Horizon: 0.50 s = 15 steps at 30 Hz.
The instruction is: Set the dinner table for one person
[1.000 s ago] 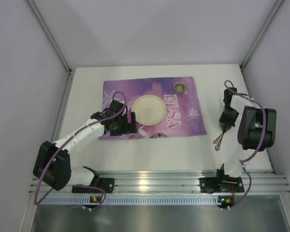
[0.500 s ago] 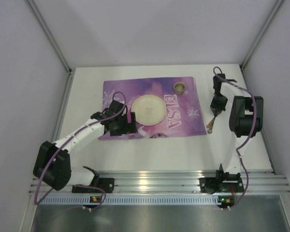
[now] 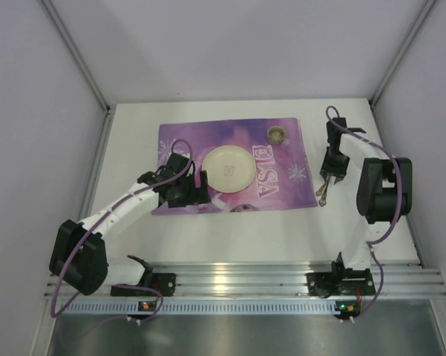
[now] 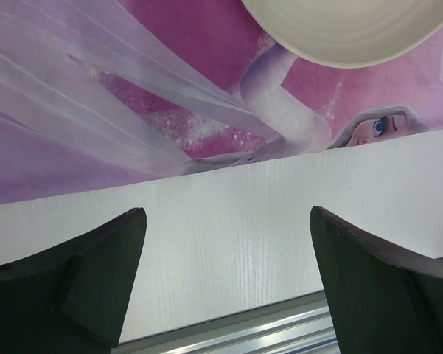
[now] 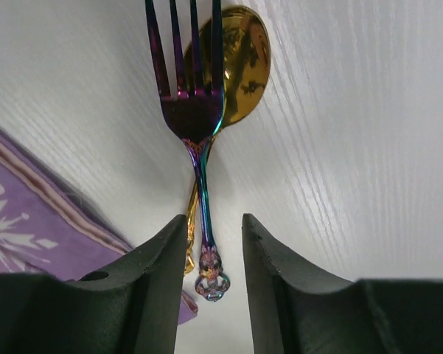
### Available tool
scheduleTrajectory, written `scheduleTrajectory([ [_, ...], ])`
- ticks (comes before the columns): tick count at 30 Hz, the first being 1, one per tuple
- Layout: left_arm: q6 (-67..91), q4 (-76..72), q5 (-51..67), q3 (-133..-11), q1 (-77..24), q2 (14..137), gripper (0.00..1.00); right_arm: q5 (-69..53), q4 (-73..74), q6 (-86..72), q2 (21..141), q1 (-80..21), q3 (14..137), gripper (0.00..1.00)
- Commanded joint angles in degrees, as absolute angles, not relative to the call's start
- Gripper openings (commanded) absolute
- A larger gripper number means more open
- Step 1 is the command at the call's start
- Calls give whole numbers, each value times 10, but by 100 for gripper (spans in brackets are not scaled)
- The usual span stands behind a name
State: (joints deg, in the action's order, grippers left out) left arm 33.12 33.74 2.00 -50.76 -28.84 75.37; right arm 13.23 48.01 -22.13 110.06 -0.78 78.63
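Observation:
My right gripper lowers around the fork's handle near its ornate end (image 3: 324, 197) (image 5: 208, 245) next and closes, since the fork's handle already runs between the slightly open fingers.
An iridescent fork (image 5: 199, 110) lies on top of a gold spoon (image 5: 243, 66) on the white dinner table (image 5: 354, 147), just right of the purple ELSA placemat (image 3: 282, 178). In the top view the pair (image 3: 323, 194) shows below my right gripper (image 3: 331, 172). My right gripper (image 5: 214, 221) is slightly open, its jaws either side of the fork's handle end with a gap on the right. A cream plate (image 3: 227, 167) sits on the placemat. My left gripper (image 3: 187, 190) is wide open and empty (image 4: 228, 214), low over the table at the placemat's near edge, left of the plate (image 4: 346, 29).
A small gold-brown cup (image 3: 277, 134) stands on the placemat's far right part. White walls close in the table on both sides. The aluminium rail (image 3: 245, 278) with the arm bases runs along the near edge and shows in the left wrist view (image 4: 280, 332).
My right arm has swung left and away from the near edge, bringing the fork and spoon from the right side up to the placemat's right edge. The left arm has barely moved.

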Motion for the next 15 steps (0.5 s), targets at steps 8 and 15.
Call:
scheduleTrajectory([
  [8,343,333,14,-535,-298,744,97,102,433,-221,963,-16,664,33],
  [15,345,339,10,-539,-308,748,97,98,413,-214,998,-16,665,31],
])
